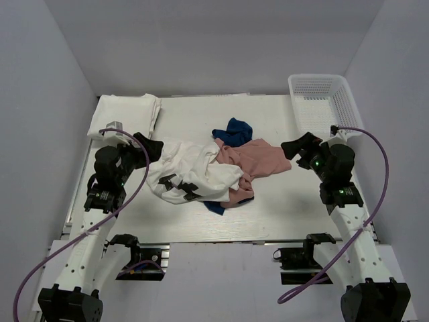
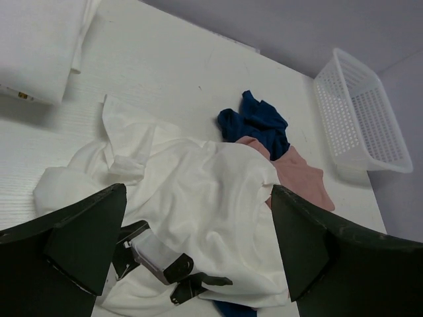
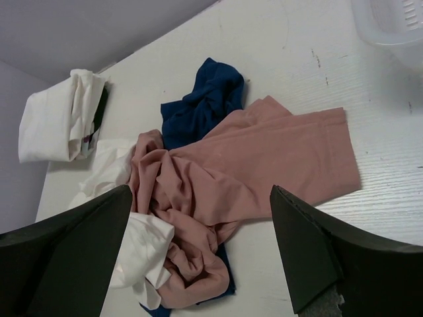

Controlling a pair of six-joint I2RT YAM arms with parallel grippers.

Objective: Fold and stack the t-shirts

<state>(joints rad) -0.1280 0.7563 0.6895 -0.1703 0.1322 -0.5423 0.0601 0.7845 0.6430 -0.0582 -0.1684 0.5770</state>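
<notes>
The white t-shirt overlaps the pink, so my right gripper will next cross over the pink t-shirt [image 1: 258, 159], down onto the white one's folds.
A heap of crumpled t-shirts lies mid-table. The white t-shirt with black marks [image 1: 188, 174] is on the left, the dusty pink t-shirt [image 1: 258, 159] on the right, and the navy blue t-shirt [image 1: 233, 131] pokes out behind and under them. A folded white t-shirt [image 1: 126, 113] sits at the back left corner. My left gripper [image 1: 153, 149] is open and empty just left of the heap, above the white t-shirt [image 2: 198, 198]. My right gripper [image 1: 295, 146] is open and empty just right of the pink t-shirt [image 3: 264, 165]. The navy t-shirt [image 3: 201, 99] shows in the right wrist view.
A white plastic mesh basket [image 1: 322, 100] stands at the back right corner and also shows in the left wrist view [image 2: 360, 112]. Grey walls enclose the table on three sides. Bare tabletop [image 1: 201, 228] lies in front of the heap.
</notes>
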